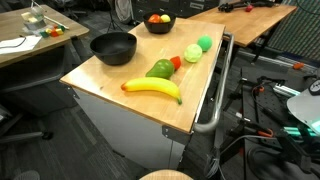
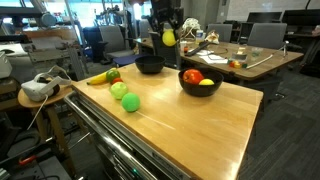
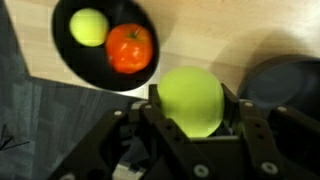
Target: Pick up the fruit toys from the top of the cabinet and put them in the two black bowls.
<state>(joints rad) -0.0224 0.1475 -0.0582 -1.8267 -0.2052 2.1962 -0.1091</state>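
Note:
My gripper is going to carry the round yellow fruit toy over and down to the black bowl with the red fruit (image 2: 201,84) next, to let go of it beside the others.
In the wrist view my gripper (image 3: 190,108) is shut on a pale yellow-green round fruit toy (image 3: 190,98), held in the air between the two black bowls. One bowl (image 3: 70,62) holds a yellow-green ball (image 3: 89,26) and a red fruit (image 3: 129,48). The second bowl (image 3: 290,85) shows at the right edge. In an exterior view the gripper (image 2: 168,36) hangs above the empty bowl (image 2: 150,66) and the filled bowl (image 2: 200,88). On the cabinet (image 1: 110,85) lie a banana (image 1: 152,88), a green pear (image 1: 160,69), a small red fruit (image 1: 176,62) and two green round ones (image 1: 192,54), (image 1: 205,43).
A metal rail handle (image 1: 215,100) runs along the cabinet's side. Wooden desks stand behind (image 2: 255,58) and beside it (image 1: 25,40). A white headset (image 2: 38,88) rests on a small stand. Cables and gear lie on the floor (image 1: 275,100).

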